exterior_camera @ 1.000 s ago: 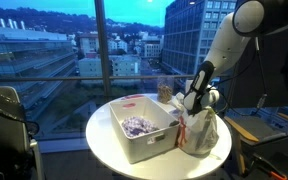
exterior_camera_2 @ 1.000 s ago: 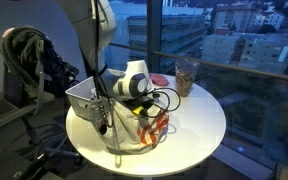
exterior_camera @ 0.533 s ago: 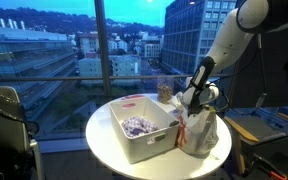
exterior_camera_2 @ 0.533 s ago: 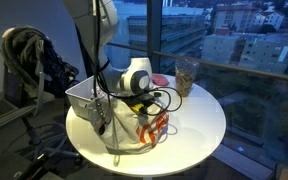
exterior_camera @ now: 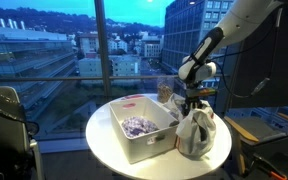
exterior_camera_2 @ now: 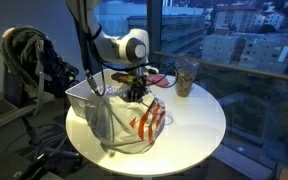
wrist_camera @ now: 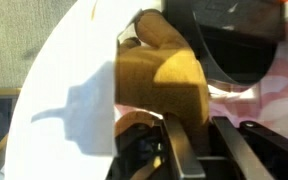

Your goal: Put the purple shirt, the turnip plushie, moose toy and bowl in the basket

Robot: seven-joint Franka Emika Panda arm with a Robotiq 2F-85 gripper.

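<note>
The moose toy needs to be lifted out of the white bag by my gripper next, then go across the basket's side and come down beside the purple shirt.
In the wrist view a tan-brown moose toy (wrist_camera: 162,85) sits between the dark fingers (wrist_camera: 177,150) of my gripper (wrist_camera: 202,126), which is shut on it. In both exterior views the gripper (exterior_camera: 191,96) (exterior_camera_2: 136,86) hangs above a white crinkly bag (exterior_camera: 196,135) (exterior_camera_2: 132,125), with the toy's dark limbs (exterior_camera_2: 136,97) dangling under it. The white basket (exterior_camera: 154,145) (exterior_camera_2: 79,100) stands beside the bag, and the purple shirt (exterior_camera: 136,125) lies inside it. A dark round bowl (wrist_camera: 239,45) shows just beyond the toy. The turnip plushie is out of view.
Everything stands on a round white table (exterior_camera: 104,135) (exterior_camera_2: 199,125) by a large window. A glass jar (exterior_camera: 165,92) (exterior_camera_2: 186,75) stands at the table's window side, a pink item (exterior_camera_2: 160,79) next to it. A chair with dark clothing (exterior_camera_2: 29,60) stands beside the table.
The jaws have closed on the toy down at the bag. The arm has then risen, lifting the toy, which is not yet clear of the bag.
</note>
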